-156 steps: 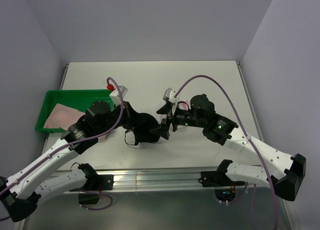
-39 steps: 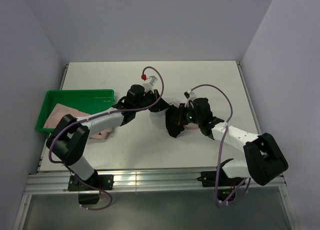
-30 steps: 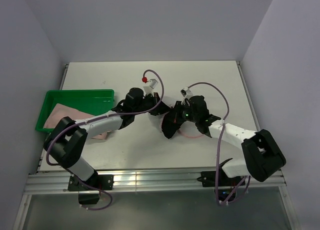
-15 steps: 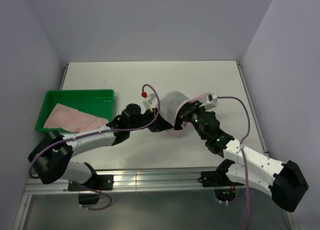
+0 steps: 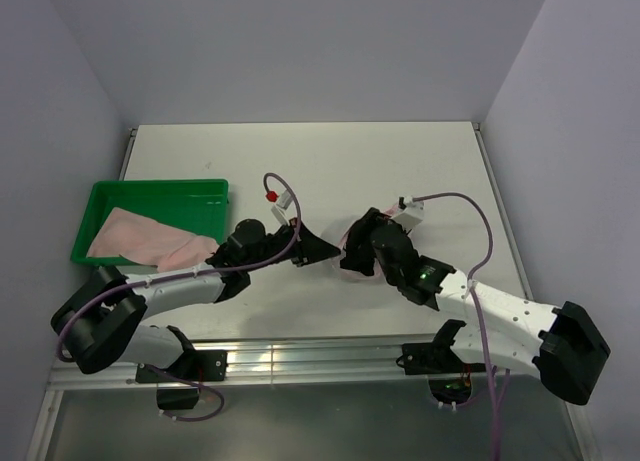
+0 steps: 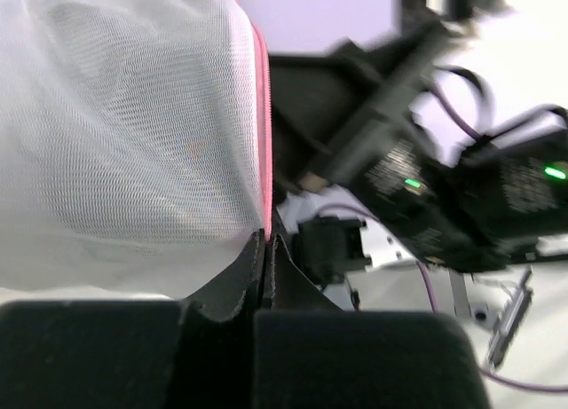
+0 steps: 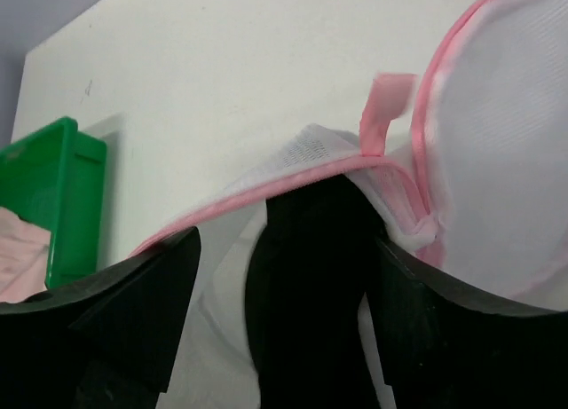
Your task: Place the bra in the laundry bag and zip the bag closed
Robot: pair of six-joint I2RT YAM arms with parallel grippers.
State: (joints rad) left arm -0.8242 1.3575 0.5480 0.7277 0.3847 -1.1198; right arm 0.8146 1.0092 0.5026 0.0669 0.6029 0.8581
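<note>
The robot's right gripper will next lift away from the laundry bag's opening and lower onto the lid's pink edge (image 7: 434, 69), since the bra is inside and the lid is open.
The laundry bag (image 6: 124, 134), white mesh with pink zipper trim, fills the upper left of the left wrist view, with the right arm beside it. My left gripper (image 6: 266, 245) is shut on its pink rim. In the right wrist view the bag's open pink-trimmed mouth (image 7: 293, 174) arches over the black bra (image 7: 311, 285), which sits inside the opening. My right gripper (image 7: 286, 245) is open, its fingers (image 7: 133, 311) apart with the bra between them. In the top view my left gripper (image 5: 328, 249) and right gripper (image 5: 354, 253) meet at mid-table. The bag is mostly hidden between them.
A green tray (image 5: 150, 188) stands at the left with a pink cloth (image 5: 140, 239) in it. It also shows in the right wrist view (image 7: 62, 205). White walls close in the table on three sides.
The bag was held raised between the arms half a second ago. Both grippers have since moved a little to the left, and the bag is now mostly hidden under them.
</note>
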